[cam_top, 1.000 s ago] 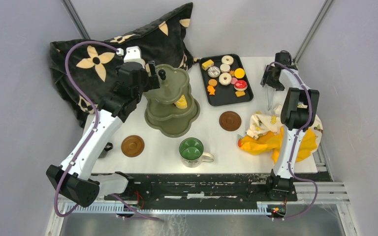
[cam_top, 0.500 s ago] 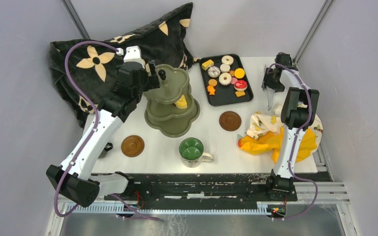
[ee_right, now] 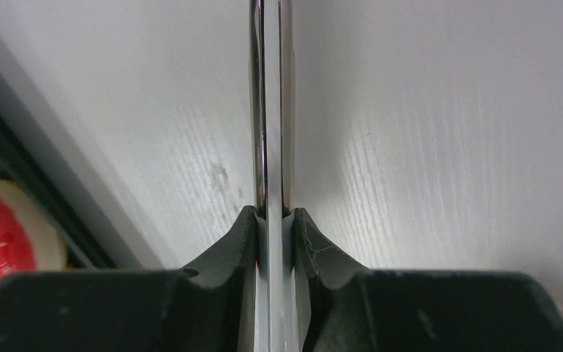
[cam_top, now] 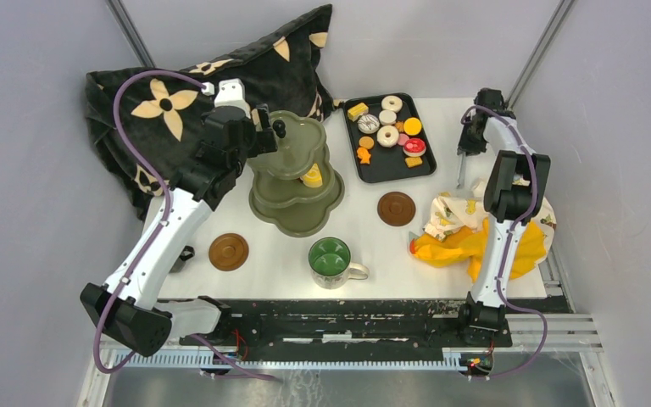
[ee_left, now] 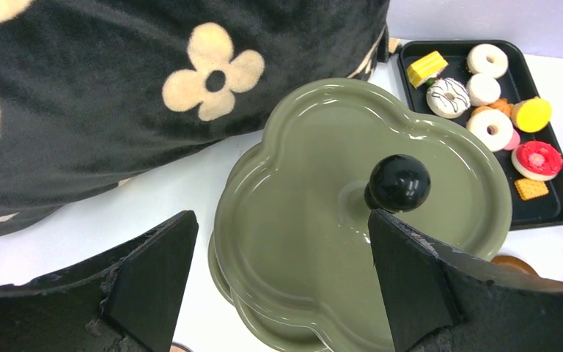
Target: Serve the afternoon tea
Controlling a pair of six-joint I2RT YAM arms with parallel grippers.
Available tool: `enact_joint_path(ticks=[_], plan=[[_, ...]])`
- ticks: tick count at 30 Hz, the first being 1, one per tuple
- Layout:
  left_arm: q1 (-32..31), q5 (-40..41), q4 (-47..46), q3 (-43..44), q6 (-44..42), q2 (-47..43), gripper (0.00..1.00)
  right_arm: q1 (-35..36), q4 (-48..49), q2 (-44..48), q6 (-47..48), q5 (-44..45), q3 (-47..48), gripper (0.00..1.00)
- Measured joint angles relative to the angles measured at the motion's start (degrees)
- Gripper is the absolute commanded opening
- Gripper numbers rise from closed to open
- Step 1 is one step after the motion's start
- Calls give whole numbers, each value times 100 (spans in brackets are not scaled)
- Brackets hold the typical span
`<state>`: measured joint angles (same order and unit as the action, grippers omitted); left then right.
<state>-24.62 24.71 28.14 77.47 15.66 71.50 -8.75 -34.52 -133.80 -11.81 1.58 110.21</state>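
Observation:
I should lift the tongs with my right gripper, carry them to its left in the top view toward the tray's edge nearest the tongs and open my fingers a little so that the tongs spread while I still hold them.
The olive three-tier stand (cam_top: 281,206) with its black knob (cam_top: 279,129) stands at the left-centre, a yellow pastry (cam_top: 312,177) on its middle tier. My left gripper (cam_top: 263,127) hovers open just above the top tier (ee_left: 308,220), its right finger beside the knob (ee_left: 399,182) with a small gap to it. Several toy pastries (cam_top: 388,136) lie on the black tray (cam_top: 386,168). The green-lined mug (cam_top: 331,259) and two brown saucers (cam_top: 228,251) (cam_top: 396,208) sit nearer me. My right gripper (ee_right: 273,216) is shut on the metal tongs (ee_right: 271,110), squeezed flat, at the back right (cam_top: 460,170).
A black flower-print pillow (cam_top: 178,93) lies behind the stand at the back left. A crumpled yellow cloth (cam_top: 475,237) sits by the right arm. A red-topped pastry (ee_right: 0,235) and the tray's edge show left of the tongs.
My right gripper has closed onto the metal tongs, pressing their arms together, and shifted slightly back. The left arm has not moved.

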Motion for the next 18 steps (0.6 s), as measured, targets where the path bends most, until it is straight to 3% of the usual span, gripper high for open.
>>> enact_joint_path(ticks=[8, 14, 18], plan=[[0, -282, 0, -35, 4, -111, 93, 28, -1075, 424, -142, -511, 1043, 1], [0, -337, 4, -103, 4, -409, 93, 310, -1980, 1799, -291, -815, 942, 1], [0, -433, 9, -103, 9, -481, 93, 999, -2326, 2754, -299, -601, 177, 1]])
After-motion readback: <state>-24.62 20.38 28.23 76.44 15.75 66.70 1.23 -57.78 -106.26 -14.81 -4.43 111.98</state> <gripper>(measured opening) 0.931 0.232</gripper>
